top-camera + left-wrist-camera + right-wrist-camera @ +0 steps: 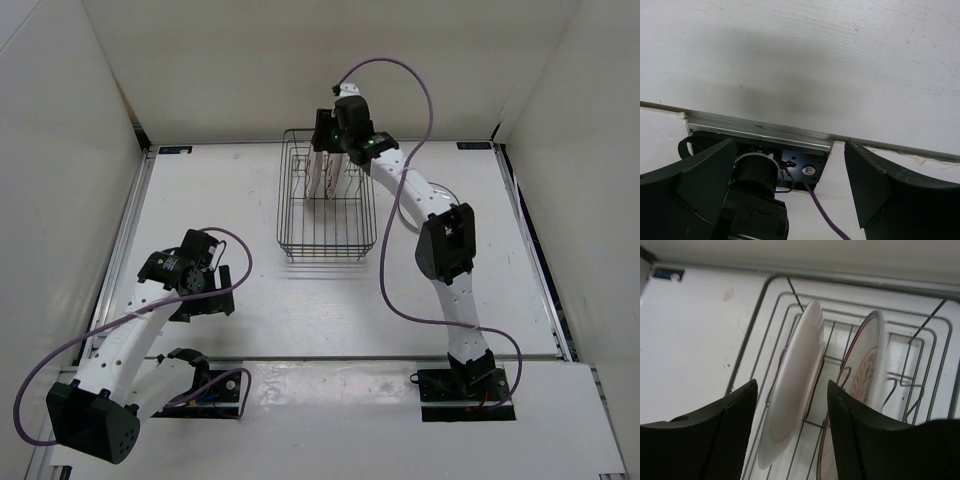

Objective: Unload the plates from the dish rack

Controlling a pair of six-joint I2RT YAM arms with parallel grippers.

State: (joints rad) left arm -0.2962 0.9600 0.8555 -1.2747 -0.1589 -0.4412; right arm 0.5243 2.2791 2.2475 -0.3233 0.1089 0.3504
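My open fingers already have the white plate's rim below showing in the gap between them. My right gripper will move down next, so they go on both sides of that rim.
The dish rack is a dark wire basket at the back middle of the table. Two plates stand on edge in its far end. One shows a plain white back. The other has a red rim and orange pattern. My right gripper hangs open just above them. The white plate's rim shows in the gap between its black fingers, with no contact visible. My left gripper is open and empty, low at the near left.
A pale round edge shows on the table beside the rack, mostly hidden under my right forearm. White walls enclose the table on three sides. The left wrist view shows the left arm's own base and purple cable.
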